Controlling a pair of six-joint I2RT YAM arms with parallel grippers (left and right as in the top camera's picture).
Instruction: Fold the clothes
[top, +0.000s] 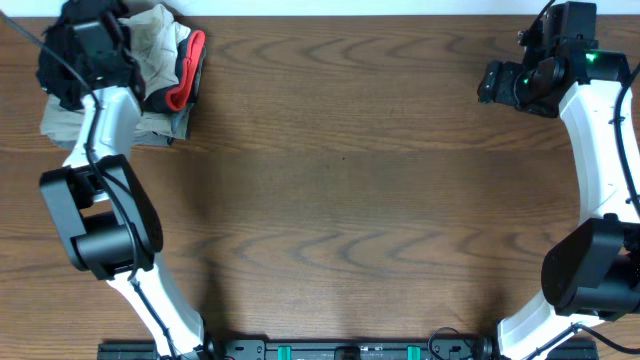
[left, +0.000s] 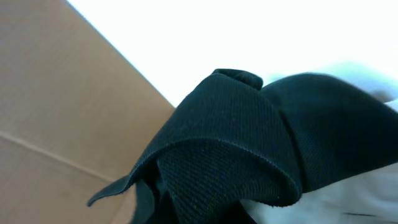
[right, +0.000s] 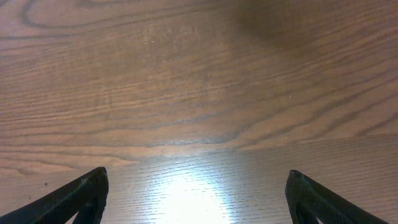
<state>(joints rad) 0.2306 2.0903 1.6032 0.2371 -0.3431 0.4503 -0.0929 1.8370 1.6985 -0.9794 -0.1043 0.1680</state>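
The left gripper moves the black top to the right in the overhead view next, over the white garment (top: 154, 46), and lets go, since the stack lies uncovered there.
The black top (left: 249, 137) is bunched up and fills the left wrist view, its ribbed fabric gathering right at the jaws and hiding the fingers. In the overhead view the black top (top: 52, 80) hangs as a dark lump at the far left corner. My left gripper (top: 78, 58) is there, shut on the black top, above the stacked garments. My right gripper (top: 490, 82) is open and empty at the far right. Its two finger tips are spread wide over bare wood in the right wrist view (right: 196, 177).
A stack of folded garments lies at the far left: khaki (top: 155, 125), white (top: 150, 35) and a red-trimmed one (top: 190, 65). The wooden table (top: 340, 180) spreads between the arms. The far table edge runs just behind both grippers.
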